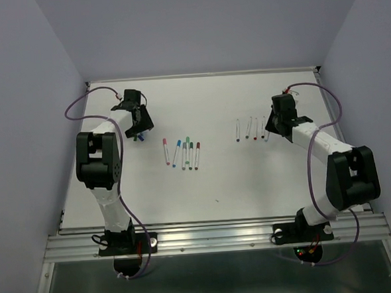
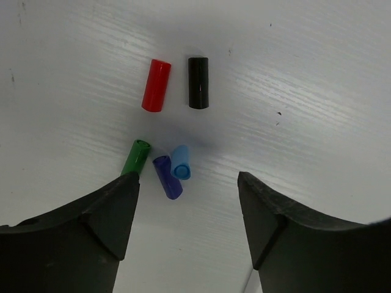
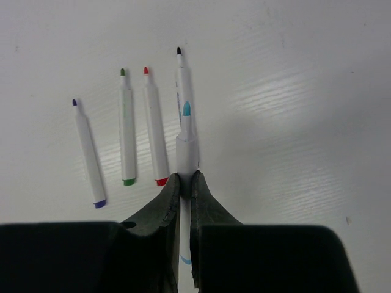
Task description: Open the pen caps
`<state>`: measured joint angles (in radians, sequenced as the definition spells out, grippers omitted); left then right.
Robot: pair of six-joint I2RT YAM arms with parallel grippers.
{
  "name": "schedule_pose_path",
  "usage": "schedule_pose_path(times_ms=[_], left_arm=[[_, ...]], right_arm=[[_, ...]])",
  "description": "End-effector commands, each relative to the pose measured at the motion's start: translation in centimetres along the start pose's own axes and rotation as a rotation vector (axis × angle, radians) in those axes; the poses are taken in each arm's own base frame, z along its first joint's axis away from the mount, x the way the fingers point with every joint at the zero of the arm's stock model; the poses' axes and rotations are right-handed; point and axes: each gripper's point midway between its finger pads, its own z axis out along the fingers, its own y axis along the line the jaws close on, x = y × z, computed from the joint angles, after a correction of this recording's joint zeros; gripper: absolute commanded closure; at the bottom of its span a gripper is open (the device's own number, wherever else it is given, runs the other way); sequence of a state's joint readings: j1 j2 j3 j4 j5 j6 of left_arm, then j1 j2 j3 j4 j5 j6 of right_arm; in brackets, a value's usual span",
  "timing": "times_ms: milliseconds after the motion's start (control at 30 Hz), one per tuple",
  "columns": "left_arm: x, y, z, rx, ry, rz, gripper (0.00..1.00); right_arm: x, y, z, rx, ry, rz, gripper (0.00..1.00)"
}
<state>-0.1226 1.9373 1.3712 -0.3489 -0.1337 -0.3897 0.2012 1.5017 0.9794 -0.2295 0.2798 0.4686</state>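
Observation:
My right gripper holds the uncapped pen. It will next come down to the bare tabletop beside the black-tipped pen, on the side away from the red one, and let go of the uncapped pen.
My left gripper is open over several loose pen caps on the white table. A light blue cap rests against a purple cap just ahead of the jaws. A green cap lies by the left fingertip, with a red cap and a black cap farther out. My right gripper is shut on an uncapped pen with a light blue tip. It hovers over the black-tipped pen, beside uncapped red, green and purple pens.
Several capped pens lie in a row at the table's middle. The left gripper is at the far left, the right gripper at the far right by the uncapped pens. Purple walls enclose the table.

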Motion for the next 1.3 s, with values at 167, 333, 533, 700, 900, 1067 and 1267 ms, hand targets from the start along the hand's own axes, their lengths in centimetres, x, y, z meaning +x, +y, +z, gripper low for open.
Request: schedule_pose_path(times_ms=[167,333,533,700,900,1067,1267], left_arm=[[-5.1,-4.4,-9.4,0.315,-0.218,0.007,0.01],[-5.6,-5.6,-12.6,0.43,-0.278,0.018,0.01],[-5.4,-5.6,-12.6,0.436,-0.278,0.021,0.01],[-5.5,-5.7,-12.8,0.442,-0.278,0.018,0.01],[-5.7,-5.8,-13.1,0.449,-0.285,0.019,0.01],[-5.6,-5.8,-13.4,0.456,-0.293,0.018,0.01],[-5.1,-5.6,-13.3,0.459,-0.288,0.016,0.01]], right_arm=[[-1.5,-3.3,4.0,0.112,0.021,0.007,0.96],[-1.2,-3.0,5.5,0.104,0.056,0.016,0.89],[-0.8,-3.7,6.3,0.14,0.075,0.031,0.65],[-2.0,-3.5,5.1,0.135,0.051,0.045,0.4],[-4.1,-0.8,1.4,-0.012,0.02,0.029,0.0],[-1.9,7.5,-3.0,-0.203,0.018,-0.109,0.0],[5.6,15.8,-5.0,-0.26,0.137,-0.199,0.0]])
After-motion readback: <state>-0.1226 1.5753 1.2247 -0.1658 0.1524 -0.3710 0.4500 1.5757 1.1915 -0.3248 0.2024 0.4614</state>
